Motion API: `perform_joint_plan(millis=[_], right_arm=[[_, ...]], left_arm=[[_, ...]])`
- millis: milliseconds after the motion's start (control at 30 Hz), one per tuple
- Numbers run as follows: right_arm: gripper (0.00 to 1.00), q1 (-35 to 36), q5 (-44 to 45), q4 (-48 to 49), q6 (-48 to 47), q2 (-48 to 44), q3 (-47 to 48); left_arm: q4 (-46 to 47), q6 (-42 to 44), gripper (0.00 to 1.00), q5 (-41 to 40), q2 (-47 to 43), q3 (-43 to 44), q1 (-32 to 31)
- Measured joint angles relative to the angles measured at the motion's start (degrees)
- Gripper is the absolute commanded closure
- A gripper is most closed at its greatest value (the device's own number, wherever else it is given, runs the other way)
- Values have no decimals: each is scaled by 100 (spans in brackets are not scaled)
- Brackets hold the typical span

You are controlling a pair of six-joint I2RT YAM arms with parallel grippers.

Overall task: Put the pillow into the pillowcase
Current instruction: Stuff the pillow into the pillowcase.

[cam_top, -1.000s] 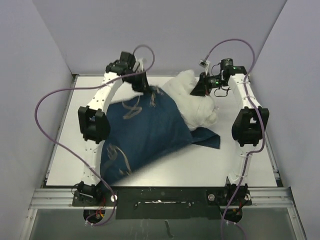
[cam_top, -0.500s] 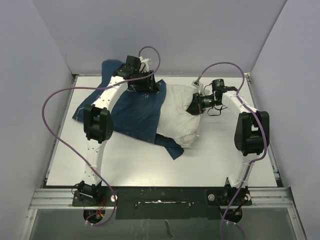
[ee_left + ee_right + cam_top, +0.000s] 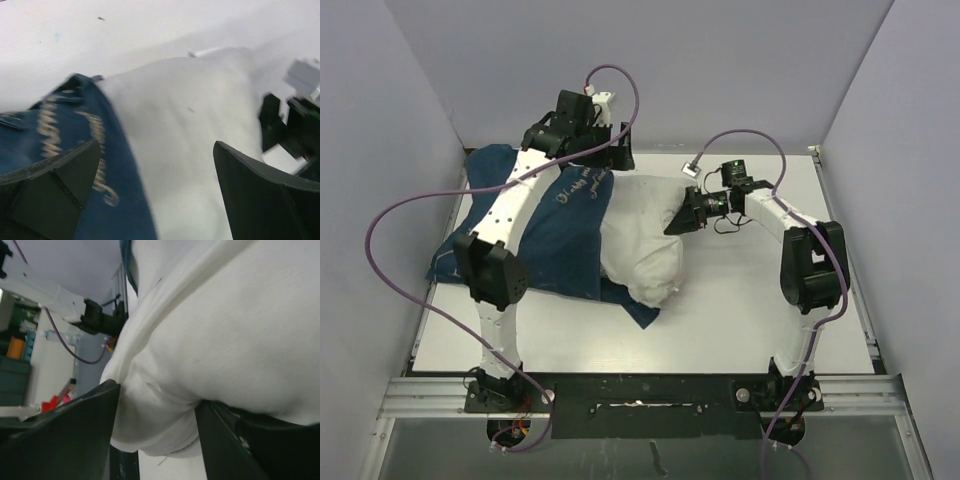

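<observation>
Next, my left gripper moves across and down onto the pillow's bare end [image 3: 665, 205] [image 3: 239, 107], since that end lies below it and to its right in the top view.
The navy pillowcase [image 3: 565, 250] lies on the left half of the table, script showing near its back edge. The white pillow [image 3: 640, 235] sticks out of it to the right, roughly half of it bare. My left gripper [image 3: 608, 158] hovers over the seam where the pillowcase [image 3: 75, 130] meets the pillow [image 3: 190, 125]. The left gripper [image 3: 157, 165] is wide open with nothing held. My right gripper [image 3: 676, 222] is at the pillow's right end. In its own view the right gripper [image 3: 157, 405] has parted jaws, and a bulge of pillow [image 3: 225, 330] rests loosely between them.
The white table [image 3: 740, 320] shows bare at the right and front. Grey walls close in on three sides. Purple cables [image 3: 390, 230] loop off both arms. The pillowcase's left corner [image 3: 445, 262] reaches the table's left edge. The right arm's wrist [image 3: 295, 125] shows close by in the left wrist view.
Pillow and pillowcase have swung left and settled on the table. The left gripper has let go of the pillowcase and opened wide. The right jaws have parted on the pillow.
</observation>
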Motion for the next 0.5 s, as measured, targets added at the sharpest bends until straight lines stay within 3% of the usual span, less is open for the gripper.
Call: perform_joint_plan(millis=[100,233,333,433,500], right_arm=[[13,-286,-376,-654,-529,0,289],[9,-1062,-424,-2188,-2026,0,1401],[8,-1832,-417,-2667,-2710,-31,1882],[7,-2592,-295,-2667,-2835,-61,1650],[7,-2938,-173,-2535,-2798,-61,1215]], left_arm=[[-68,-74,7,-245,-623,-258,-354],[-79,-232,8,-535,-1193,-501,-1132],[-98,-299,4,-863,-1228,-466,-1589],[-472,-129,2,-1652,-782,179,-2006],[-894,55,2,-2516,-15,1394,-2361]])
